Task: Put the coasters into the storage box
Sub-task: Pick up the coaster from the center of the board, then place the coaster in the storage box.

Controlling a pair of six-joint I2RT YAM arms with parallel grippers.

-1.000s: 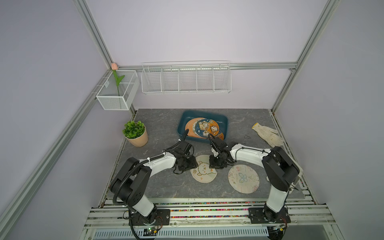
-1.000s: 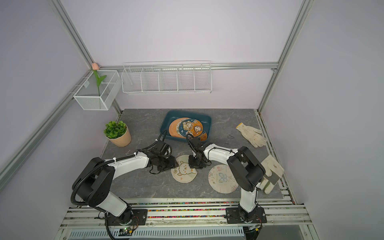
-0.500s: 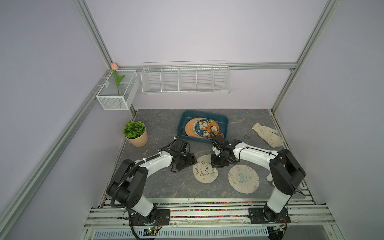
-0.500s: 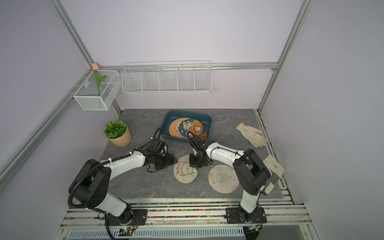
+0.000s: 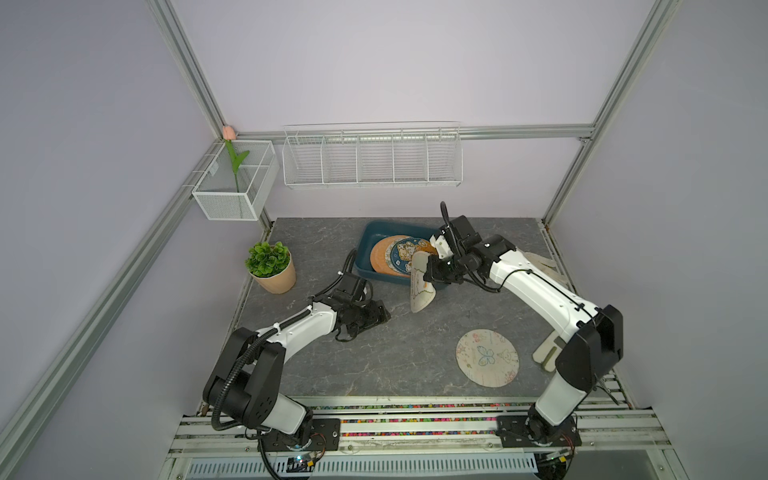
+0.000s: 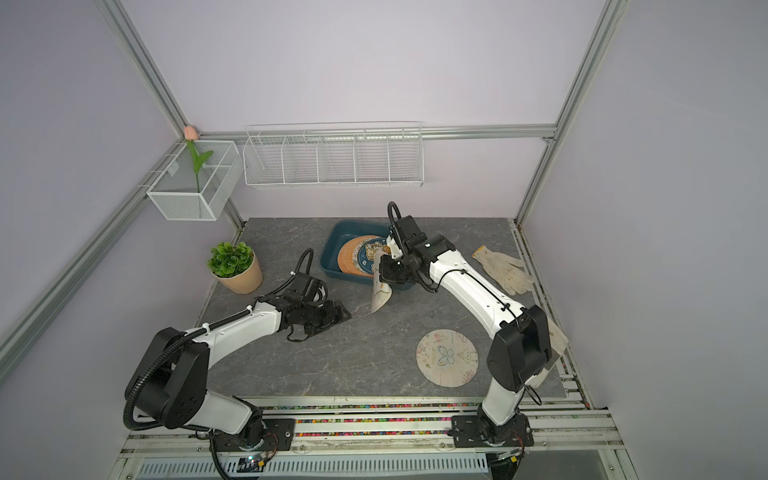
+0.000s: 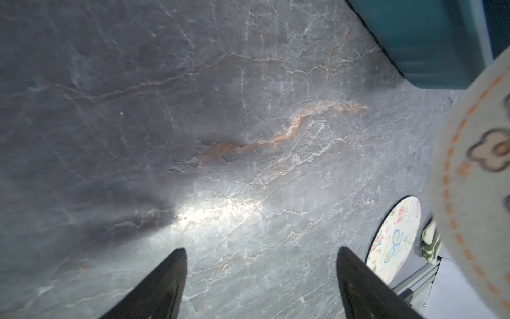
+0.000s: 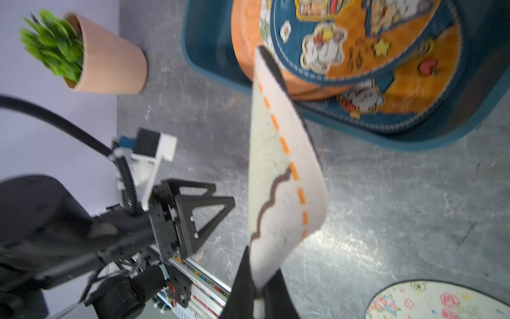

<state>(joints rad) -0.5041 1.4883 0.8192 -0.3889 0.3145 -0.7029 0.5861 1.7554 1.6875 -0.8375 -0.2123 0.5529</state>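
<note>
The cream coaster (image 5: 422,286) goes outward and down in my right gripper for release onto the stacked coasters next, since their stack lies outward of and below that gripper.
My right gripper (image 5: 432,270) (image 8: 262,261) is shut on the rim of a cream coaster (image 5: 422,286) (image 6: 380,297) (image 8: 281,176) with an orange dashed border. The coaster hangs on edge above the table, just in front of the teal storage box (image 5: 365,249) (image 6: 330,249) (image 8: 193,41). Several coasters (image 5: 399,255) (image 8: 358,41), orange and blue, lie stacked in the box. A butterfly coaster (image 5: 487,357) (image 6: 447,357) (image 7: 394,237) lies flat at the front right. My left gripper (image 5: 380,313) (image 7: 260,250) is open and empty, low over bare table left of the held coaster.
A potted plant (image 5: 272,266) stands at the left. Off-white gloves (image 6: 503,266) lie at the right edge, and another glove (image 5: 548,353) lies by the right arm's base. Two white wire baskets (image 5: 372,162) (image 5: 235,183) hang on the back wall and the left corner.
The right gripper has shut on the cream coaster, lifted it off the table onto its edge and carried it toward the box. The left gripper has opened and drawn back to the left.
</note>
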